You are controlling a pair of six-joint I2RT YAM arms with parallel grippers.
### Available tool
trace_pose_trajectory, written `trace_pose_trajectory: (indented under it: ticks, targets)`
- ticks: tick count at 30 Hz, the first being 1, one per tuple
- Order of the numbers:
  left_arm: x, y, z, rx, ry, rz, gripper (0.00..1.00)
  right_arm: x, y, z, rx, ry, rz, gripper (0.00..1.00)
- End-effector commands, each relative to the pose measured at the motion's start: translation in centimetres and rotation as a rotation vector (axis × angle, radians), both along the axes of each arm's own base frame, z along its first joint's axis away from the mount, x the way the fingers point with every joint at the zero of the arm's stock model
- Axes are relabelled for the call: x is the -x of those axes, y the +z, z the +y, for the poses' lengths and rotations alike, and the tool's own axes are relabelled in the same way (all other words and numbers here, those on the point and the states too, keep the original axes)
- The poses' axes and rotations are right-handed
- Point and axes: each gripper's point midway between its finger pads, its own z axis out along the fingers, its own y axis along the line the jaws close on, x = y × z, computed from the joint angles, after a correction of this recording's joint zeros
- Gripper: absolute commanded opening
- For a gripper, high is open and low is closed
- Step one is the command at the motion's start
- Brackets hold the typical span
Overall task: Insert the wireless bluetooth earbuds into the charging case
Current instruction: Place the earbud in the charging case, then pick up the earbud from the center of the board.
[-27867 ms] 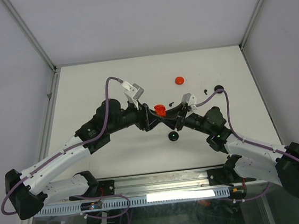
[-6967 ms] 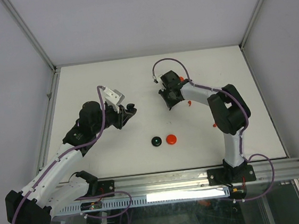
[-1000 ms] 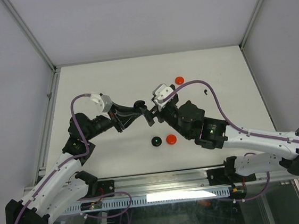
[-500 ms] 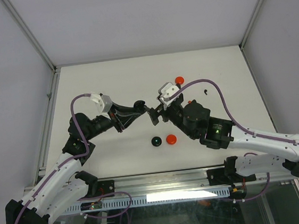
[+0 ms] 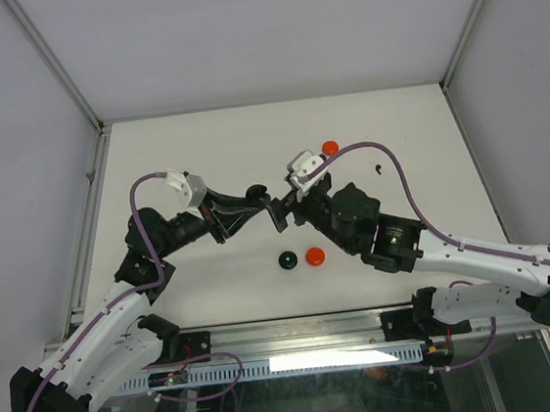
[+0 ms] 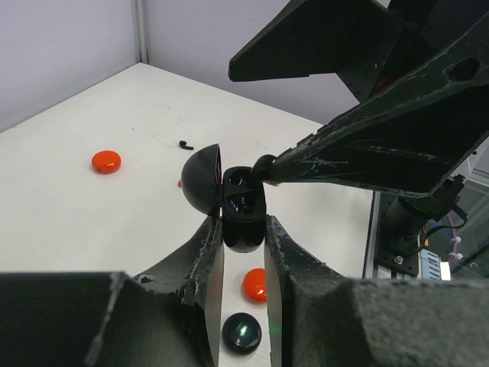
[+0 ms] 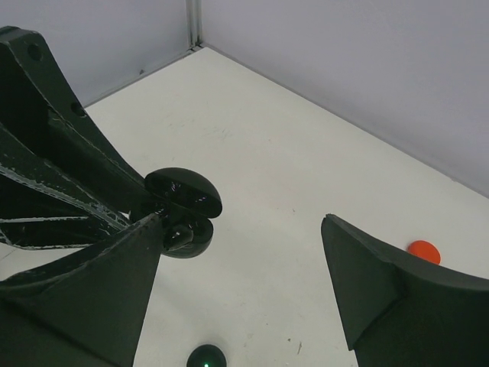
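Observation:
I still see one black earbud point(image 5: 377, 168) on the tabletop, so I will move my empty right gripper toward the right in the top view and lower it onto the earbud's head.
My left gripper point(image 6: 243, 231) is shut on the black charging case point(image 6: 243, 208), held above the table with its domed lid point(image 6: 202, 181) swung open. Seen from above, the case point(image 5: 258, 194) hangs between both arms. My right gripper point(image 7: 241, 222) stands open, its left finger point(image 7: 114, 267) right against the case point(image 7: 186, 233) and nothing between the fingers. A small dark rounded bit point(image 6: 263, 164) sits at the case's mouth by that finger; I cannot tell whether it is an earbud. One black earbud point(image 5: 377, 168) lies far right on the table point(image 5: 180, 147).
A red disc point(image 5: 315, 256) and a black disc point(image 5: 287, 260) lie side by side below the grippers. Another red disc point(image 5: 330, 148) lies farther back. Metal frame rails point(image 5: 91, 186) border the table left and right.
In the last second the right wrist shifted slightly right, then back towards the case. The left arm and the case have not moved in that second. Both grippers kept their states in that second.

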Motion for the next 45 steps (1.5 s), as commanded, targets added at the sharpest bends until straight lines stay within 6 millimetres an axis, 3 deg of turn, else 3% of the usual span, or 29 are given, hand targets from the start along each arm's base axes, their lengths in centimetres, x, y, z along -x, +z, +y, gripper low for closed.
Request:
trace_pose_trajectory:
  ticks: [1, 21, 26, 33, 40, 45]
  targets:
    - [0.0, 2.3, 0.5, 0.033, 0.018, -0.077, 0.0, -0.6, 0.8, -0.2, -0.033, -0.028, -0.001, 0.88]
    - [0.3, 2.1, 0.3, 0.033, -0.007, -0.081, 0.0, -1.4, 0.1, -3.2, 0.034, -0.08, -0.013, 0.88]
    - [0.0, 2.1, 0.4, 0.034, 0.008, -0.075, 0.0, -2.9, -0.6, -4.2, 0.044, -0.142, 0.023, 0.88]
    - [-0.4, 2.4, 1.0, 0.032, 0.06, -0.078, 0.0, -7.7, -5.4, -8.0, 0.097, -0.296, 0.198, 0.87]
    - [-0.4, 2.7, 1.3, 0.024, 0.079, -0.087, 0.0, -12.8, -11.3, -13.4, 0.122, -0.433, 0.39, 0.84]
    - [-0.1, 3.0, 1.4, 0.025, 0.075, -0.102, 0.0, -16.2, -16.0, -18.1, 0.141, -0.573, 0.527, 0.77]
